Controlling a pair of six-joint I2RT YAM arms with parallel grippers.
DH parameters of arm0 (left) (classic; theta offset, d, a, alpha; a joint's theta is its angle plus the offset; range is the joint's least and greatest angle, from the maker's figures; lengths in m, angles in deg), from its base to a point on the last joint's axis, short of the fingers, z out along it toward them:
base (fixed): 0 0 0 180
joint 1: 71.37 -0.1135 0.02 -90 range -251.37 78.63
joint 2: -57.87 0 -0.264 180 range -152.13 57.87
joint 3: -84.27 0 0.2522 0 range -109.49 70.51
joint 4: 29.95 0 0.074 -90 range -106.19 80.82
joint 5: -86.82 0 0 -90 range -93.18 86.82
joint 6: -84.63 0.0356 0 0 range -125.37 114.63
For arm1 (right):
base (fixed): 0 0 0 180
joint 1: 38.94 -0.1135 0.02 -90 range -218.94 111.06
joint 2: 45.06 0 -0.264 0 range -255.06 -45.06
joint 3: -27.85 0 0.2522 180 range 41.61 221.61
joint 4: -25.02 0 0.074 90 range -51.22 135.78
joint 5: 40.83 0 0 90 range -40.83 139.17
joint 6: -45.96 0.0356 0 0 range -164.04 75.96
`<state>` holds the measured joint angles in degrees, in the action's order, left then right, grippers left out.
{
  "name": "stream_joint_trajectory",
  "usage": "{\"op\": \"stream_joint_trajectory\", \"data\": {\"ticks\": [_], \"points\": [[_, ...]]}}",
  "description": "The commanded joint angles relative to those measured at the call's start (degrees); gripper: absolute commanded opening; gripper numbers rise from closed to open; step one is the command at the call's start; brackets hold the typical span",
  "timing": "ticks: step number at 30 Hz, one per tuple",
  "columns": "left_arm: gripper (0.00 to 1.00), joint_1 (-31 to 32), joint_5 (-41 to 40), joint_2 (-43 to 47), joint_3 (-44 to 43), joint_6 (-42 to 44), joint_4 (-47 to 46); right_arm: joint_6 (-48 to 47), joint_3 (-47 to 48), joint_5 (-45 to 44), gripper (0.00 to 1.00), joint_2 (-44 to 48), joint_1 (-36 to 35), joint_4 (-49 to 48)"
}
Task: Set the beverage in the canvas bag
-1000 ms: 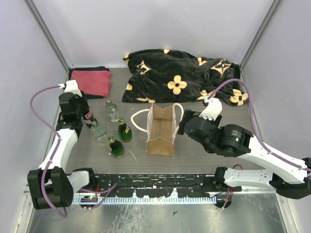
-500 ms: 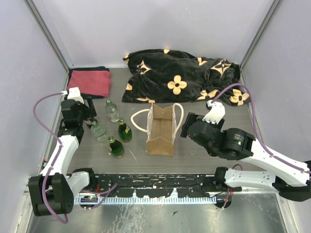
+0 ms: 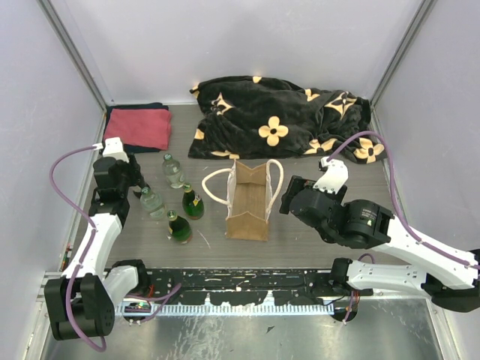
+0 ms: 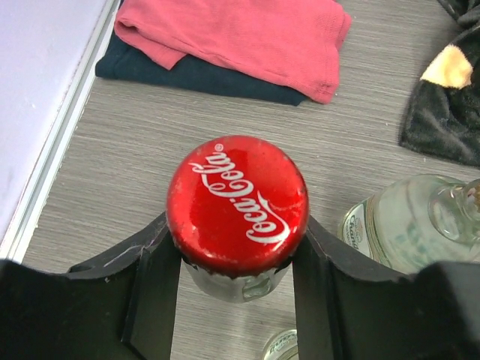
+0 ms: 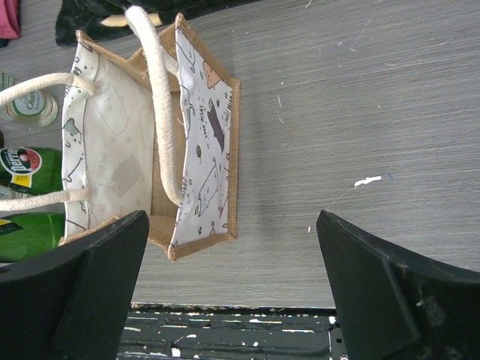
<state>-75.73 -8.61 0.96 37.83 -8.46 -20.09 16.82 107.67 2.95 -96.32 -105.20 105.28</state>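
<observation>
My left gripper has the Coca-Cola bottle. It should next carry the bottle up, then across toward the open canvas bag.
A Coca-Cola bottle with a red cap stands on the table at the left. My left gripper has a finger on each side of its neck, just under the cap, and is shut on it. In the top view the left gripper covers the bottle. The canvas bag stands upright and open mid-table, with white rope handles. My right gripper is open and empty just right of the bag. The right wrist view shows the bag with its printed side, left of the open right gripper.
Two clear bottles and two green bottles stand between the left gripper and the bag. A folded red cloth lies at the back left. A black flowered blanket lies behind the bag.
My left gripper has moved nearer and slightly right, down over the Coca-Cola bottle, and now grips its neck. My right gripper has drawn slightly right, away from the bag.
</observation>
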Motion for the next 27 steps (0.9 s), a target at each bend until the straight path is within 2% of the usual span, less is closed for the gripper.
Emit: {"op": "stream_joint_trajectory", "data": {"ticks": [1,12,22,27], "points": [[0.00,-0.13,1.21,1.85,-2.28,-0.25,-1.60,1.79,-0.48,-1.86,1.00,1.06,-0.19,-0.32],[0.00,-0.19,4.12,3.80,-12.31,-0.03,5.54,1.90,-1.50,-2.64,1.00,1.24,-0.20,-0.74],[0.00,-0.14,4.93,2.16,-19.28,0.44,8.54,1.29,-2.12,-2.80,1.00,1.49,-0.23,-1.37],[0.00,0.01,6.36,0.82,-25.88,-0.91,11.57,1.08,-2.08,-2.78,1.00,2.04,-0.19,-1.37]]}}
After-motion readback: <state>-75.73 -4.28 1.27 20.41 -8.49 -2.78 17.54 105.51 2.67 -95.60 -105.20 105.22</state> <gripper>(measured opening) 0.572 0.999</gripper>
